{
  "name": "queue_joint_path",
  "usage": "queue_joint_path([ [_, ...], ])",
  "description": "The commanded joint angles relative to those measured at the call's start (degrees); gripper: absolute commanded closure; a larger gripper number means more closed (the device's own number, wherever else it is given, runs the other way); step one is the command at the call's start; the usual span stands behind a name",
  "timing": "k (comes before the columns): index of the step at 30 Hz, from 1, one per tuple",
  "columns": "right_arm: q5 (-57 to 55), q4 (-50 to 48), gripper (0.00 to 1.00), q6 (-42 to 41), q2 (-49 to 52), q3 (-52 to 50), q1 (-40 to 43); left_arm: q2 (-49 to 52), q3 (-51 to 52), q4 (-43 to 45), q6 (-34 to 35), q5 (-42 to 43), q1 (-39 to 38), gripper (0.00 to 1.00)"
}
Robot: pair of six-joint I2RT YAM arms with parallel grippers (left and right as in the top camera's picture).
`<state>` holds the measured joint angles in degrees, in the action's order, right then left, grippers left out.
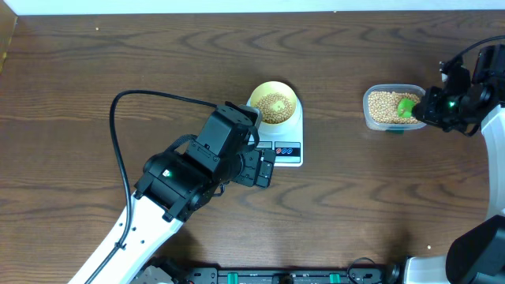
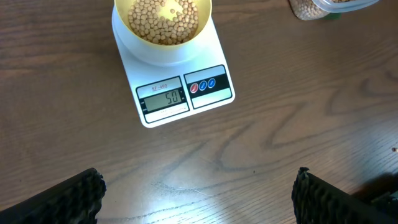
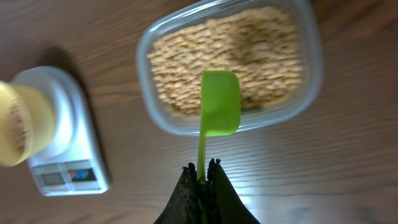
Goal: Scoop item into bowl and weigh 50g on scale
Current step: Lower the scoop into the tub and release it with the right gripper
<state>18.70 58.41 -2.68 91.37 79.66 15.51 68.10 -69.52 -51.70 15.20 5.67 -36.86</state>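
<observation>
The right gripper swings down toward the tub's near rim next, then lays the scoop's cup on the beans, as the display (image 2: 164,99) shows the target weight.
The pale yellow bowl (image 1: 274,103) stands on the white scale (image 1: 287,149) and holds a heap of tan beans (image 2: 163,20). The scale's display (image 2: 164,99) reads 50. My left gripper (image 2: 198,193) is open and empty over bare table in front of the scale. My right gripper (image 3: 203,168) is shut on the handle of a green scoop (image 3: 219,102). The scoop's cup, turned on its side, hangs over the beans in the clear tub (image 3: 155,112). In the overhead view the scoop (image 1: 406,107) sits at the tub's right end.
The clear tub (image 1: 369,115) stands to the right of the scale, a gap of table between them. The left arm's black cable (image 1: 118,150) loops over the table's left half. The table's far edge runs along the top of the overhead view.
</observation>
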Motion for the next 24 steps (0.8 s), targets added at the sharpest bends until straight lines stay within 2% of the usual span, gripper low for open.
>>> queue_joint_path([
  [1,-9.4,-0.9,0.99,-0.4,-0.3,-0.3,-1.4,0.1,-0.9,-0.2,-0.1,-0.3,0.2,0.02],
  [9,-18.7,-3.1,0.99,0.2,-0.3,-0.3,-7.3,0.1,-0.9,-0.2,-0.1,-0.3,0.2,0.02],
  [16,-28.6,-8.9,0.99,0.2,-0.3,-3.4,-13.4,0.1,-0.9,-0.2,-0.1,-0.3,0.2,0.02],
  [24,-31.5,-10.8,0.99,0.2,-0.3,-6.8,-16.1,0.1,-0.9,-0.2,-0.1,-0.3,0.2,0.02],
])
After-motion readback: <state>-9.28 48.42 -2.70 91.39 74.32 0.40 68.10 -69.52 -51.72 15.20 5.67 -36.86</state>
